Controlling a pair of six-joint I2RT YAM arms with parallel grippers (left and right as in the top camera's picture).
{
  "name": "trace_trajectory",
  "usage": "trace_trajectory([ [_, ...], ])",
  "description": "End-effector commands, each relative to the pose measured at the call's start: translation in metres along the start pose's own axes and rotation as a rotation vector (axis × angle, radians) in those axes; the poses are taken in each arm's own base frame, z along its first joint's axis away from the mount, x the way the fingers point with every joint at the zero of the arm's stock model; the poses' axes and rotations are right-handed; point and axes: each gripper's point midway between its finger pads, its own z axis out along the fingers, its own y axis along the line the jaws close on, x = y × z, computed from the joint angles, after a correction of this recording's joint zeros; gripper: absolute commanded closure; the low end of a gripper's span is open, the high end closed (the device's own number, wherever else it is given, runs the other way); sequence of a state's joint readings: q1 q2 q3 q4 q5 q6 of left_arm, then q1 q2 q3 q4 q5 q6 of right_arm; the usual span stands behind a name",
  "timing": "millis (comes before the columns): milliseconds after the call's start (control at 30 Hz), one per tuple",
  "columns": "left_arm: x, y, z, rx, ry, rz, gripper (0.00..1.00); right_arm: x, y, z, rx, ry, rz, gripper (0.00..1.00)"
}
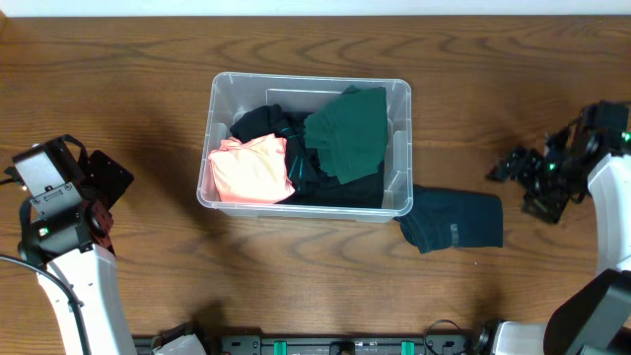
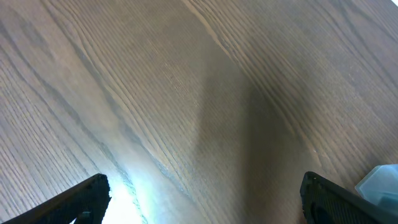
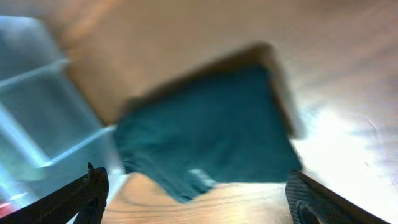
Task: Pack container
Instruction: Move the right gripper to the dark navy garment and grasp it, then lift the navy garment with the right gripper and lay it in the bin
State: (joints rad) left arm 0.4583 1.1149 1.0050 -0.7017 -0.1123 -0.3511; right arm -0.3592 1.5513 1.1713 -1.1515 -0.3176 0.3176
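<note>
My right gripper moves down and back onto the dark teal cloth's end away from the container next, since that cloth is still outside on the tabletop.
The clear container point(image 1: 223, 91) stands in the middle of the table. It holds a pink cloth point(image 1: 251, 170), a green cloth point(image 1: 347, 131) and dark cloths. A dark teal cloth point(image 1: 456, 220) lies flat on the table outside the container's right front corner; it also shows blurred in the right wrist view point(image 3: 211, 130), beside the container's wall point(image 3: 37, 112). My right gripper point(image 1: 513, 170) is open and empty, right of that cloth. My left gripper point(image 1: 110, 187) is open and empty over bare wood at the far left; a container corner point(image 2: 380, 182) shows in its view.
The wooden table point(image 1: 118, 79) runs to all sides of the container. The arm bases stand at the front left and front right.
</note>
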Motion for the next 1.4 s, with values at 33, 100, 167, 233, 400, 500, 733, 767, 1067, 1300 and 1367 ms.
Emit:
trace_trajectory([
  [33,-0.003,0.003,-0.001,-0.014,-0.008,-0.007,0.02,0.019,-0.036,0.030,0.075,0.065,0.057,0.11],
  [100,-0.003,0.003,-0.001,-0.014,-0.008,-0.008,0.02,0.023,-0.043,0.043,0.076,0.063,0.069,0.11],
  [167,-0.003,0.003,-0.001,-0.014,-0.008,-0.007,0.02,0.025,-0.050,0.054,0.075,0.059,0.094,0.11],
  [233,-0.003,0.003,-0.001,-0.014,-0.008,-0.007,0.02,0.026,-0.055,0.065,0.072,0.047,0.103,0.11],
  [400,-0.003,0.003,-0.001,-0.014,-0.008,-0.007,0.02,0.024,-0.057,0.088,0.024,-0.007,0.099,0.13],
  [500,-0.003,0.003,-0.001,-0.014,-0.008,-0.007,0.02,0.024,-0.057,0.100,-0.004,-0.035,0.093,0.17],
  [733,-0.003,0.003,-0.001,-0.014,-0.008,-0.007,0.02,0.026,-0.022,0.101,-0.218,-0.021,0.010,0.80],
  [767,-0.003,0.003,-0.001,-0.014,-0.008,-0.007,0.02,0.026,-0.014,0.096,-0.262,-0.016,-0.002,0.84],
  [1067,-0.003,0.003,-0.001,-0.014,-0.008,-0.007,0.02,0.010,0.074,-0.008,-0.666,-0.107,-0.069,0.99],
  [1300,-0.003,0.003,-0.001,-0.014,-0.008,-0.007,0.02,0.003,0.136,-0.129,-0.843,-0.353,-0.229,0.99],
  [1367,-0.003,0.003,-0.001,-0.014,-0.008,-0.007,0.02,0.008,0.160,-0.158,-0.949,-0.366,-0.245,0.99],
])
